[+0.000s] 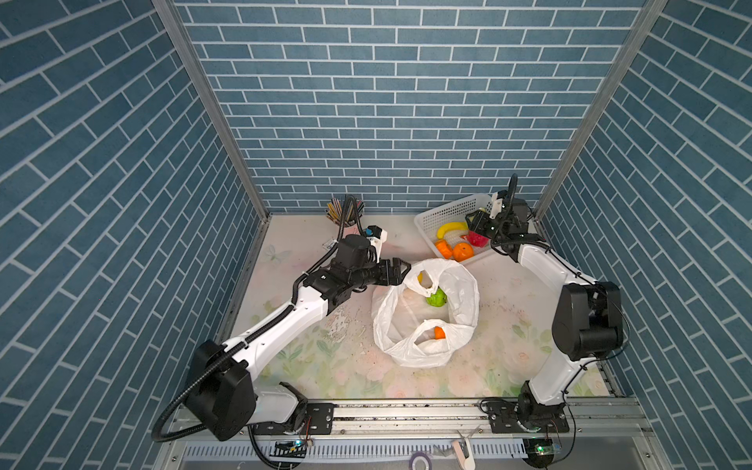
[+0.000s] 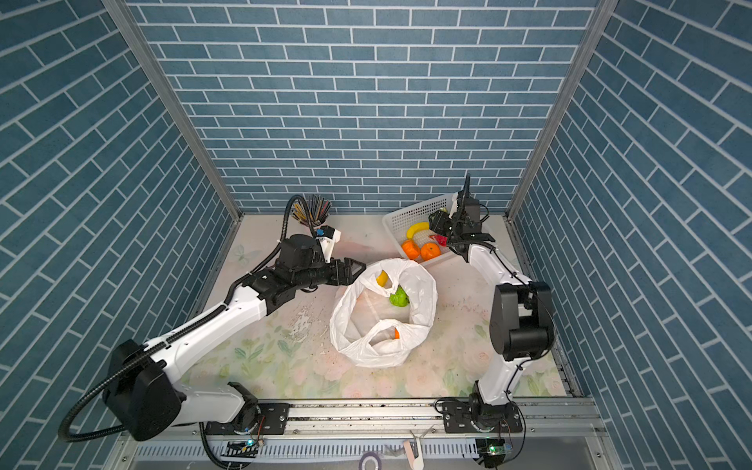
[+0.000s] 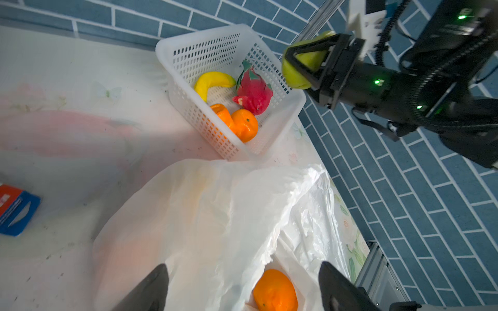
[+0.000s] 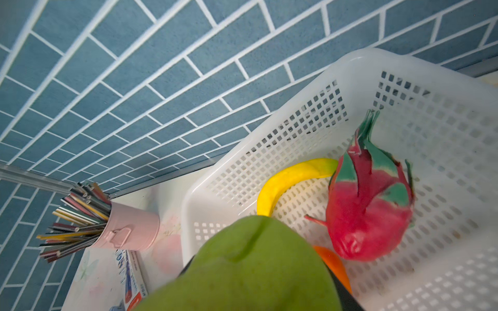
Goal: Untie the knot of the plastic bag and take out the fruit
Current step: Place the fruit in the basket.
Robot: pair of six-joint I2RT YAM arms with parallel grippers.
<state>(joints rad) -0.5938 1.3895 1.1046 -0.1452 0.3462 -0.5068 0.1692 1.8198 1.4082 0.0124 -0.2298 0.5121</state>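
Observation:
The basket's bare bottom point(image 1: 456, 237) point(image 4: 303, 199) shows room between the banana and dragon fruit. My right gripper should go down toward it into the white basket and let go of the green fruit there.
The plastic bag point(image 1: 460, 293) point(image 2: 423, 293) point(image 3: 215, 215) lies open at mid-table, its two handle loops apart; the knot is not in view. Inside show a green fruit point(image 1: 436, 299), a yellow one point(image 1: 421, 278) and an orange point(image 1: 438, 333) point(image 3: 275, 290). My left gripper point(image 1: 401, 272) point(image 2: 358, 270) point(image 3: 242, 272) stands open at the bag's far left rim, holding nothing. Over the white basket point(image 1: 447, 211) point(image 4: 350, 80), my right gripper point(image 1: 474, 221) point(image 3: 292, 67) point(image 4: 264, 282) is shut on another green fruit point(image 3: 295, 78) point(image 4: 242, 269).
The basket holds a banana point(image 3: 213, 80), a dragon fruit point(image 3: 254, 91) point(image 4: 363, 215) and two oranges point(image 1: 462, 251). A pink cup of pencils point(image 1: 342, 211) point(image 4: 132, 226) stands at the back wall. A blue-red packet point(image 3: 16, 210) lies behind the left arm.

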